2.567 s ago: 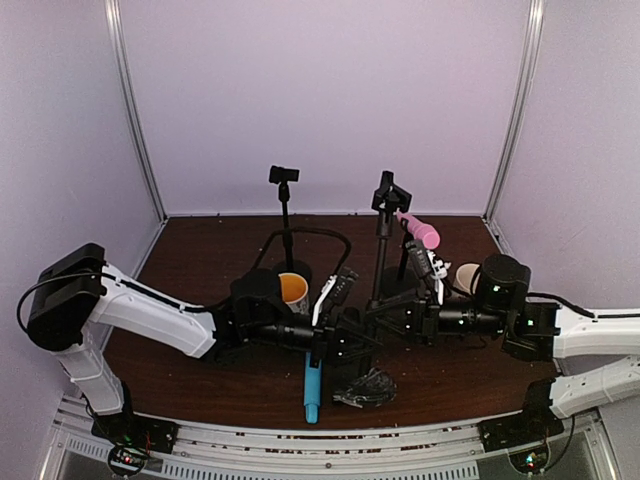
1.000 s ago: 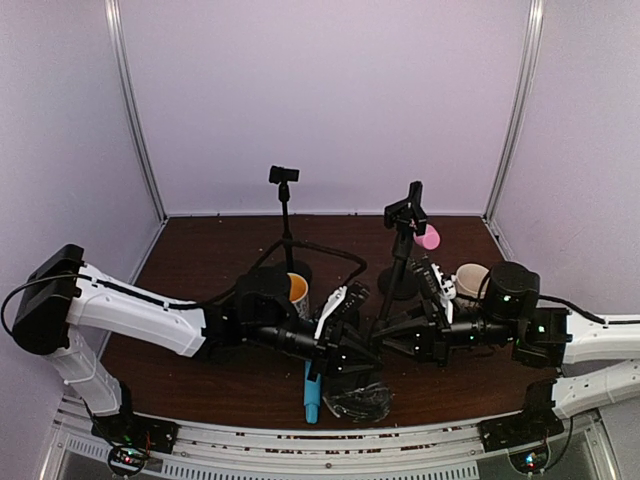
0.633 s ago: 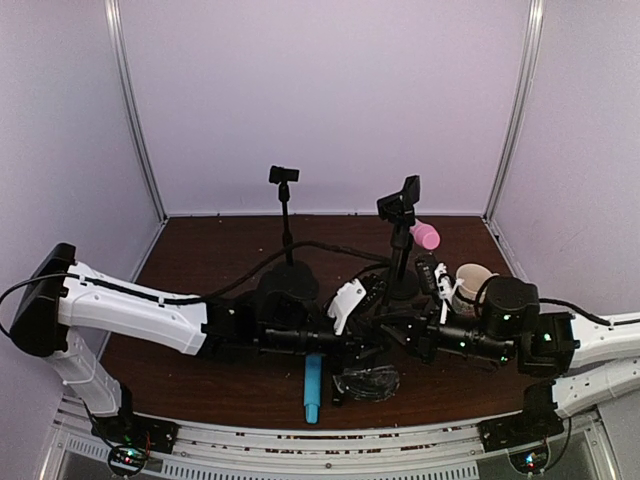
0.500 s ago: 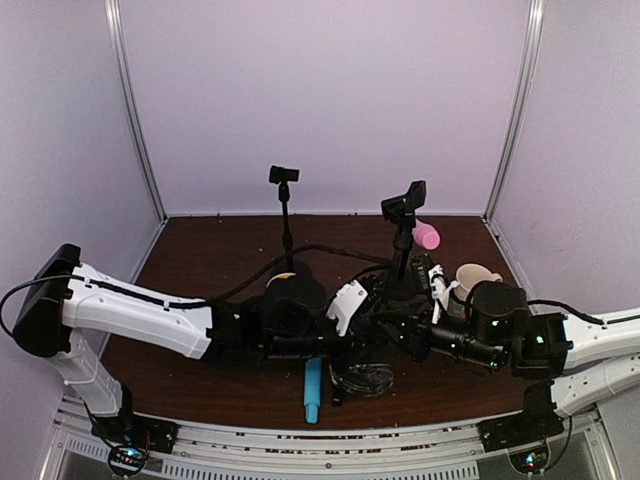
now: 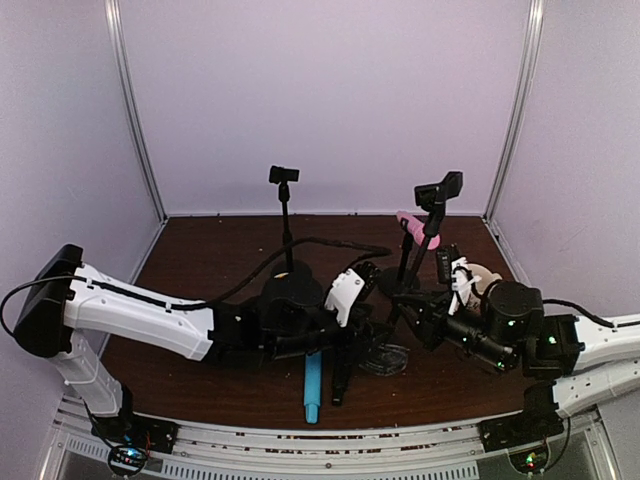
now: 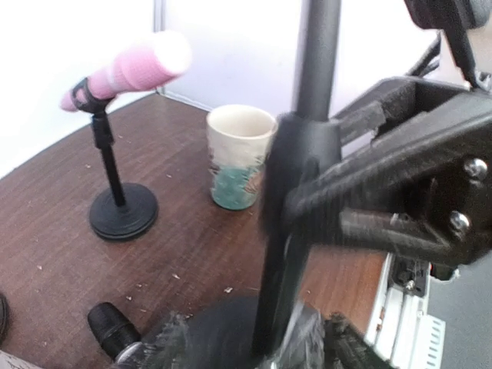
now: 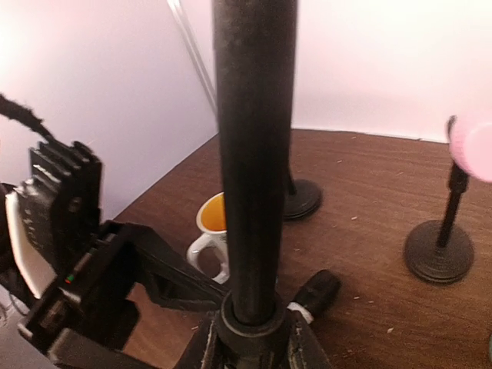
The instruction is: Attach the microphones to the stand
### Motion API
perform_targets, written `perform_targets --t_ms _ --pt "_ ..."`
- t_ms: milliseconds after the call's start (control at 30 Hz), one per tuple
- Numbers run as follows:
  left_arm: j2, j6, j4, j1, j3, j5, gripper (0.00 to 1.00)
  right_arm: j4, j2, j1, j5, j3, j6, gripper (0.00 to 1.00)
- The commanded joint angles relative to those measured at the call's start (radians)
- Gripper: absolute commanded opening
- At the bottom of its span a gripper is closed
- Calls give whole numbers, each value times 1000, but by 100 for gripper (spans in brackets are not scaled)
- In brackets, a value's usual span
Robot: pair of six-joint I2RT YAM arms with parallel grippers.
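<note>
I must next lower my right gripper toward the tabletop beside the black microphone, tilt the leaning stand upright onto its base and release the pole.
My right gripper (image 5: 418, 308) (image 7: 252, 346) is shut on the lower pole of a black stand (image 5: 432, 215) (image 7: 254, 154), which leans right with its empty clip on top. Its round base (image 5: 385, 358) (image 6: 223, 330) lies between the spread, blurred fingers of my left gripper (image 5: 362, 335) (image 6: 257, 350), which is open. The pink microphone (image 5: 412, 225) (image 6: 131, 69) sits clipped in a short stand behind. The black microphone (image 5: 340, 375) (image 7: 315, 292) and the light blue microphone (image 5: 313, 385) lie on the table near the front.
A third stand (image 5: 284, 190) with an empty clip rises at the back centre. A cream mug (image 5: 485, 275) (image 6: 238, 157) stands at the right. A white mug with a yellow inside (image 7: 211, 223) stands close behind my left arm. A cable (image 5: 320, 243) arcs over the table.
My left gripper has opened off the stand's base. The right gripper has carried the stand to the right, and its clip now leans further right.
</note>
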Motion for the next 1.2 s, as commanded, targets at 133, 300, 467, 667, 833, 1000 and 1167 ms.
perform_targets --t_ms 133,300,467,667,833,1000,1167 --pt "-77 16 63 15 -105 -37 70 166 -125 -20 230 -153 -161 0" --pt "-152 -17 25 16 -186 -98 69 325 -123 -20 281 -252 -203 0" --pt "-197 -24 -76 16 -187 -140 69 484 -12 -20 299 -292 -277 0" --pt "-225 -52 -174 15 -177 -187 68 619 171 -20 299 -271 -339 0" --pt "-233 -88 -229 17 -173 -215 68 722 294 -20 315 -271 -342 0" --pt "-242 -115 -270 17 -172 -233 68 876 406 -19 300 -307 -315 0" --pt "-260 -121 -297 17 -171 -239 69 909 491 -19 298 -299 -274 1"
